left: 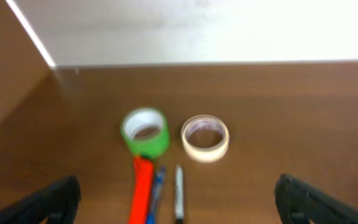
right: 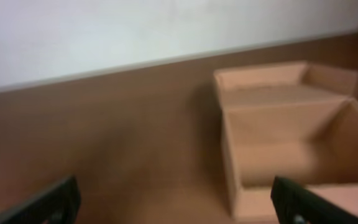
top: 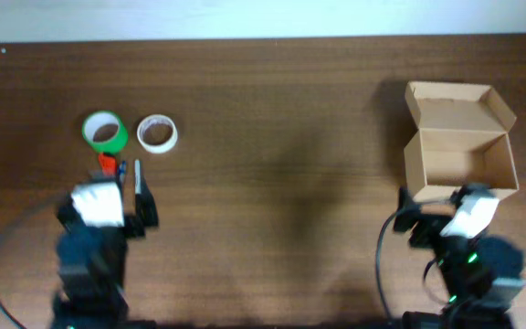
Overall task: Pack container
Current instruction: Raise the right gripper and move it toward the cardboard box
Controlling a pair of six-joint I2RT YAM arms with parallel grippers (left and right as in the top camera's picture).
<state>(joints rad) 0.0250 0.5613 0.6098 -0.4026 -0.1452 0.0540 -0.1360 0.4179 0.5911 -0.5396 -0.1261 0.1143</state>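
Note:
My right gripper goes outward and to the right in the overhead view next, tilting down onto the container's side (top: 421,161) (right: 231,153), since that side's top edge stands uncovered.
The container, a tan cardboard box (top: 460,155) with its flap lid folded back, stands open and empty at the right of the table; it also shows in the right wrist view (right: 291,143). My right gripper (right: 179,199) is open and empty, just in front of the box's left side. At the left lie a green tape roll (top: 105,132), a white tape roll (top: 157,133), an orange tool (left: 143,186), a blue pen (left: 157,186) and a silver marker (left: 178,190). My left gripper (left: 179,199) is open and empty, just short of the pens.
A pale wall (top: 263,18) runs along the table's far edge. Bare brown tabletop (top: 281,164) lies between the tape rolls and the box. Cables trail from both arm bases at the front edge.

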